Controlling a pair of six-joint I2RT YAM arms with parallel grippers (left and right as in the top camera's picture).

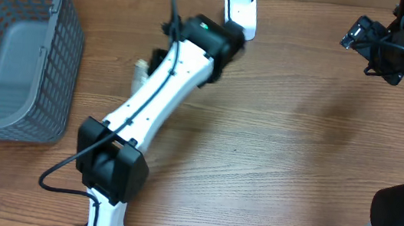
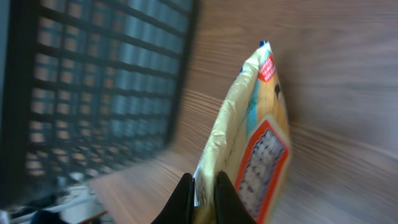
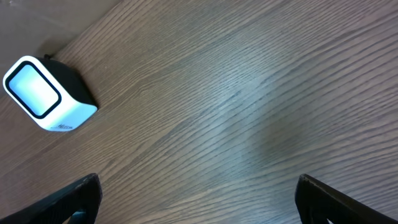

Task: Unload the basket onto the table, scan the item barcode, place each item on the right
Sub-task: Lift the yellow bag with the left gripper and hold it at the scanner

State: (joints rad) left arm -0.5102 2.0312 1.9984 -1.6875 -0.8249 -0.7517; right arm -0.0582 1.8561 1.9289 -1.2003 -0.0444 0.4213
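Observation:
Next, my left gripper will lower to its right in the overhead view, turn the edge-on packet flat and release it on the bare wood below.
The item is a yellow packet (image 2: 261, 143) with an orange-framed panel, seen edge-on and blurred in the left wrist view. My left gripper (image 2: 204, 186) is shut on its lower edge and holds it above the table. From overhead only a pale corner of the packet (image 1: 141, 71) shows beside the left arm, and the gripper itself is hidden under the arm. The white barcode scanner (image 1: 241, 11) stands at the far edge, its window also in the right wrist view (image 3: 46, 93). My right gripper (image 3: 196, 193) stands open and empty over bare wood, at the far right (image 1: 362, 36).
A grey mesh basket (image 1: 9, 51) fills the far left of the table and shows blurred behind the packet as the basket wall (image 2: 93, 93). The left arm (image 1: 157, 100) lies diagonally across the table's middle-left.

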